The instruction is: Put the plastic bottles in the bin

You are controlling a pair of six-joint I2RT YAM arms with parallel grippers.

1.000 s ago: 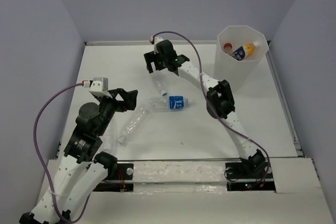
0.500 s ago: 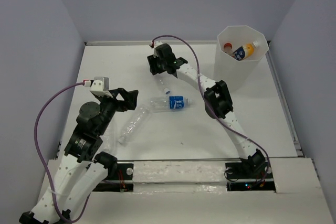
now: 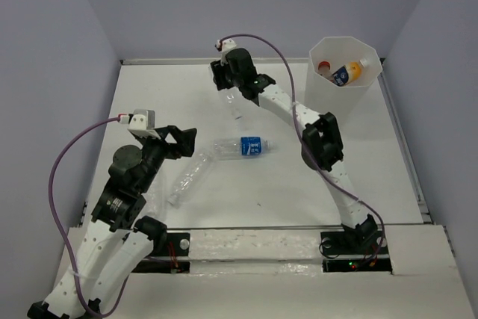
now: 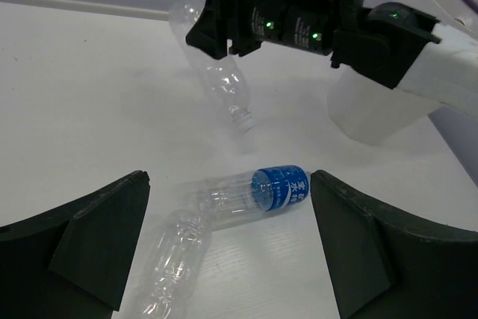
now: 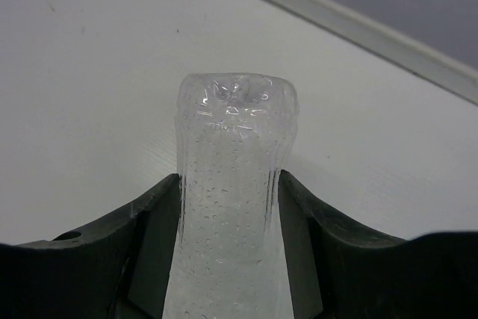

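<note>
I should next raise my right gripper and carry the unlabelled bottle to the right in the top view, over the bin's opening (image 3: 343,69), because the bin's sides are tall. Then I should release the bottle.
My right gripper (image 3: 227,81) is shut on a clear unlabelled bottle (image 3: 234,105) at the back of the table. The bottle hangs tilted, cap end down, off the table (image 4: 218,80). In the right wrist view both fingers press the bottle's sides (image 5: 231,207). A clear bottle with a blue label (image 3: 243,146) lies mid-table, and another clear bottle (image 3: 187,178) lies to its left. My left gripper (image 3: 178,140) stands open, apart from both bottles, which lie in front of it (image 4: 228,181). The white bin (image 3: 336,102) at the back right holds an orange-filled bottle (image 3: 349,72) and a small red-labelled one (image 3: 324,66).
Grey walls close in the white table (image 3: 261,207) on three sides. A raised rail (image 3: 172,60) runs along the back edge. A purple cable (image 3: 280,72) loops from the right wrist, and another (image 3: 56,177) from the left arm.
The right gripper came down open over the clear bottle, shut on it, and has lifted it toward the back. The left arm and the two lying bottles have stayed put.
</note>
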